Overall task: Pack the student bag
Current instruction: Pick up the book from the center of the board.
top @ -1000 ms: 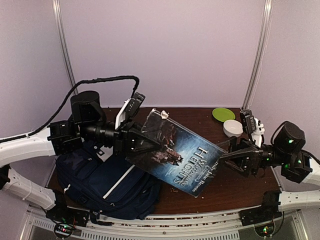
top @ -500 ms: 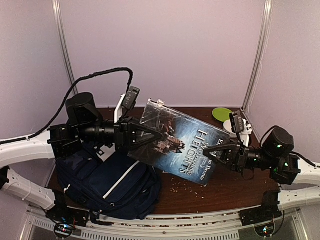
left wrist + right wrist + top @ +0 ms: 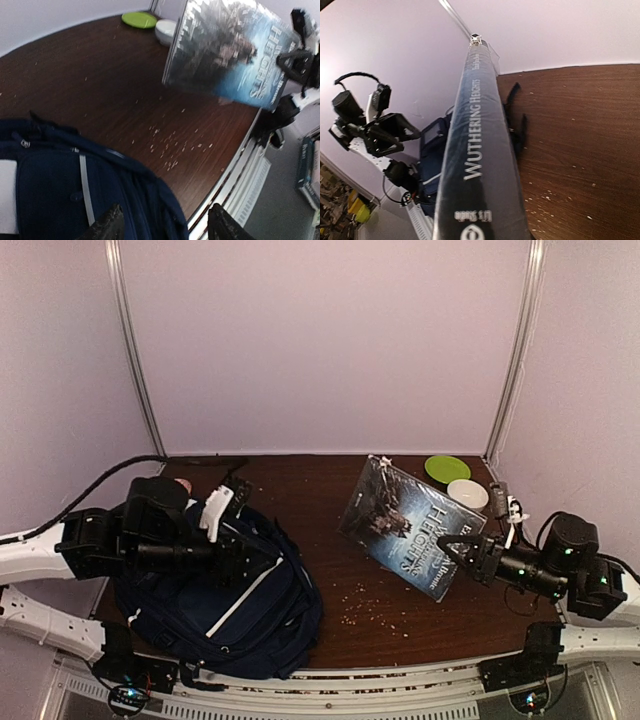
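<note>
Next, my left gripper will tilt down and lower onto the bag's seam (image 3: pixel 271 602) beside the white stripe, since the bag lies shut with the book (image 3: pixel 410 525) held aloft.
The student bag (image 3: pixel 232 612), navy with a thin white stripe, lies at the table's near left corner and fills the lower left of the left wrist view (image 3: pixel 47 175). My left gripper (image 3: pixel 252 543) hovers over the bag, open and empty (image 3: pixel 165 227). A dark blue "Wuthering Heights" book (image 3: pixel 410 525) hangs tilted above the right half of the table, with my right gripper (image 3: pixel 463 556) shut on its near right corner. In the right wrist view the book's spine (image 3: pixel 480 150) hides the fingers. From the left wrist the book (image 3: pixel 225 55) shows in the air, well apart from the left gripper.
A green plate (image 3: pixel 447 468) and a white bowl (image 3: pixel 467 494) sit at the back right corner. Pale crumbs (image 3: pixel 372 608) are scattered on the brown table (image 3: pixel 300 485) between the bag and the book. The table's metal front rail (image 3: pixel 235 180) runs just in front of the bag.
My left gripper has opened, let go of the book and pulled back left and down over the bag. The right gripper has closed on the book and carried it rightward.
</note>
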Tool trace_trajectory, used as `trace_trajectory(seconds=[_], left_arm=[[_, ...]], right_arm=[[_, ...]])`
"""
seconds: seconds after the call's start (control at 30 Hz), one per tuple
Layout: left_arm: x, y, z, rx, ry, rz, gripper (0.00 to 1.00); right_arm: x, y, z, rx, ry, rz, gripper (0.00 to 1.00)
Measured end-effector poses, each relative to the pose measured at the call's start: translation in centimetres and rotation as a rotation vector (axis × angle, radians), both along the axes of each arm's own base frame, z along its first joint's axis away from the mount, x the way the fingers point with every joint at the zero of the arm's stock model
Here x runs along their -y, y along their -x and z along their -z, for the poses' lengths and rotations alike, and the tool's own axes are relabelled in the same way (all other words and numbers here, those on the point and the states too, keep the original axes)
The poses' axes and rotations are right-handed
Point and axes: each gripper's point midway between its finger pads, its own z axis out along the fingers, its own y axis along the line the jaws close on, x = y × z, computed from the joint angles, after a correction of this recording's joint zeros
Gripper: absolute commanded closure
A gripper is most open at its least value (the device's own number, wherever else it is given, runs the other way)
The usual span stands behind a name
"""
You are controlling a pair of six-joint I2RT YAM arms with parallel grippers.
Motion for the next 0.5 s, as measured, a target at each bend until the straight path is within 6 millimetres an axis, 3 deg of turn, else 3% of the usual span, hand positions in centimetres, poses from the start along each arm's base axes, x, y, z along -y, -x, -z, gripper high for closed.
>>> trace_trajectory(seconds=[0.13,0.23,0.37,0.5], left_arm=[[-0.2,1.0,7.1,-0.052,-0.345,-0.024,0.02],[-0.1,1.0,10.6,-0.053,-0.580,-0.047,0.02],[0.1,1.1,13.6,-0.024,-0.796,-0.058,0.02],[-1.2,1.0,15.9,-0.010,-0.945,-0.077,0.02]], right_arm=[[1.6,-1.0,3.4,-0.038,0.114,0.097,1.00],[2.3,-1.2,5.5,-0.065,0.180,0.124,1.00],[3.0,-1.2,6.5,-0.076,0.212,0.145,1.00],[3.3,-1.3,6.2,-0.068,0.202,0.158,1.00]])
